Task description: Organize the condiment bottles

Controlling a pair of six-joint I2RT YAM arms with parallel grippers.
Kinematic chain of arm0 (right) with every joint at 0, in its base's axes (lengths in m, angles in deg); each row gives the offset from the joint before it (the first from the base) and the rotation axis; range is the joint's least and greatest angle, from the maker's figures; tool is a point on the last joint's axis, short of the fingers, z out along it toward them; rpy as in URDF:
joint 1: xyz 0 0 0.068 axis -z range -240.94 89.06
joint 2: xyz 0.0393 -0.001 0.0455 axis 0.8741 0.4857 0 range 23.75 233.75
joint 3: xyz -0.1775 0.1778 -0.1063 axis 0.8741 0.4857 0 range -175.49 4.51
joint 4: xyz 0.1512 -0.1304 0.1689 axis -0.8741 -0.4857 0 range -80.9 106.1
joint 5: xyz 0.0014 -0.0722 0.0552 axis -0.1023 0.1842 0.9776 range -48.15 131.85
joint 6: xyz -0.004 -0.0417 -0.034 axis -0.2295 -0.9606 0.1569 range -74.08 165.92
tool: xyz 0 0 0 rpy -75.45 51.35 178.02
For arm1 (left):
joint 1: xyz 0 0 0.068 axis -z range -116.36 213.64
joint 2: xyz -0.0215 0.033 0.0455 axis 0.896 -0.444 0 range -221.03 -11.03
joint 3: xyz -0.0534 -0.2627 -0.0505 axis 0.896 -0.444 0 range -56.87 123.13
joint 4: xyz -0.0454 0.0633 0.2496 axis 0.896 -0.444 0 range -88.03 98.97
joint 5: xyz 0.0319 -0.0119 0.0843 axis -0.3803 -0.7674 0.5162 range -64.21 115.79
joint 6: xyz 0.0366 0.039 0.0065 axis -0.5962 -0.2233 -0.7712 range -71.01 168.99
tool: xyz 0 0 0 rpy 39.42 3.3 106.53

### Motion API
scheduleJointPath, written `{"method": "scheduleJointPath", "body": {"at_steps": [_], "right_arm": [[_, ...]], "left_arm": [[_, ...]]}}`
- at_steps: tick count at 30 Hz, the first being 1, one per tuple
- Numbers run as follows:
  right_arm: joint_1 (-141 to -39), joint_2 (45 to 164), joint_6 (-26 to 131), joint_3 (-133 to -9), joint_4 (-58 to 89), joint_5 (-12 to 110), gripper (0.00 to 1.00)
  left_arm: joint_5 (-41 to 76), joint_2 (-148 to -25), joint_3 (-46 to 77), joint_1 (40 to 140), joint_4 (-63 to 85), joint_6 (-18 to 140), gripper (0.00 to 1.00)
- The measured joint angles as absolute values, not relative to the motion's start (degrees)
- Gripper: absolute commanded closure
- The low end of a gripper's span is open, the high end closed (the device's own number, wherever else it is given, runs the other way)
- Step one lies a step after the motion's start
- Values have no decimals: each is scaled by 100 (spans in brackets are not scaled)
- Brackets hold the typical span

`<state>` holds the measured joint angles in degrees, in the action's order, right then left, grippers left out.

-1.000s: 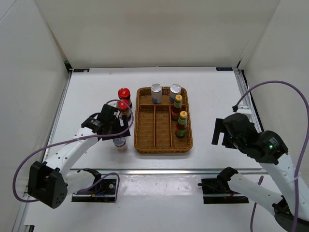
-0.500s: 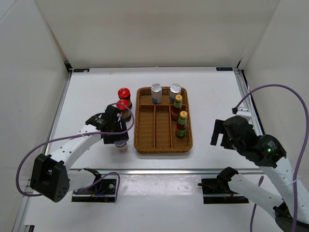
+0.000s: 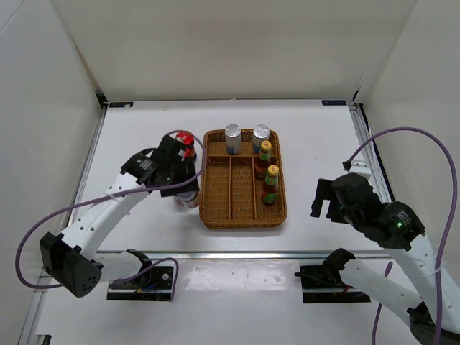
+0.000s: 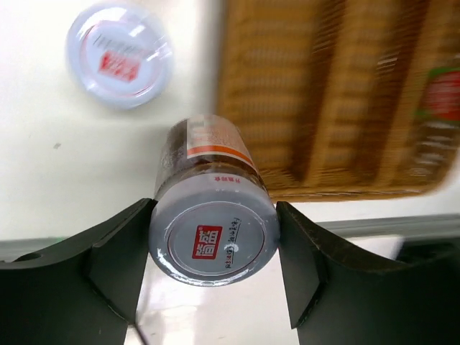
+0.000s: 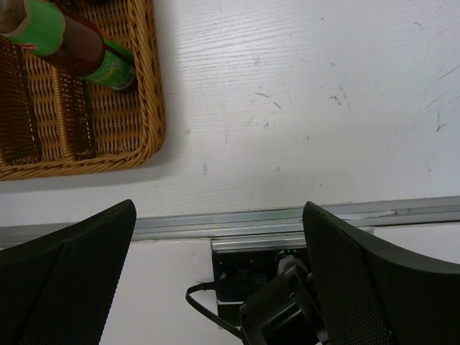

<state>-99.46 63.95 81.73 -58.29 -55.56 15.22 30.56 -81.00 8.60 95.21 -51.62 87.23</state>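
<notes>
The far end of the tray's middle long section (image 3: 242, 167) (image 4: 392, 30) is empty, so my left gripper will next move the short silver-lidded jar outward over the tray's rim and then down into it.
My left gripper (image 4: 213, 215) is shut on a short silver-lidded jar (image 4: 214, 241) and holds it off the table, beside the left rim of the wicker tray (image 3: 208, 215). From above, the left gripper (image 3: 185, 192) sits just left of the tray. A second silver-lidded jar (image 4: 118, 54) stands on the table farther out. One red-lidded jar (image 3: 185, 137) shows past the arm. In the tray stand two silver drink cans (image 3: 233, 138) (image 3: 260, 136) and two yellow-capped red sauce bottles (image 3: 264, 158) (image 3: 271, 185). My right gripper (image 5: 219, 208) hangs open and empty over the near right table edge.
A metal rail (image 5: 287, 219) runs along the table's near edge, with a black mount and cable (image 5: 244, 287) below it. White walls close in the table on three sides. The tray's left and middle long compartments (image 3: 230, 187) hold nothing.
The left gripper has shut on the silver-lidded jar, lifted it and carried it a little away from the near edge, closer to the tray. The right arm has barely moved.
</notes>
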Motion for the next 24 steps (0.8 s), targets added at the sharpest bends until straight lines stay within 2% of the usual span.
{"method": "scheduleJointPath", "body": {"at_steps": [6,12,19,24], "right_arm": [[-9948,6395,8152,-5829,-5521,1577,0],[-9948,6343,8128,-5755,-5436,1629,0],[-9948,6229,8130,-5751,-5427,1655,0],[-9946,6225,8110,-5751,-5416,1693,0]], "left_arm": [[3288,-8708,2650,10140,-5322,8972,89],[3544,-10574,4314,10721,-5296,8985,89],[3620,-12576,5413,10961,-5101,8817,89],[3697,-13263,5765,10892,-5044,8718,89]]}}
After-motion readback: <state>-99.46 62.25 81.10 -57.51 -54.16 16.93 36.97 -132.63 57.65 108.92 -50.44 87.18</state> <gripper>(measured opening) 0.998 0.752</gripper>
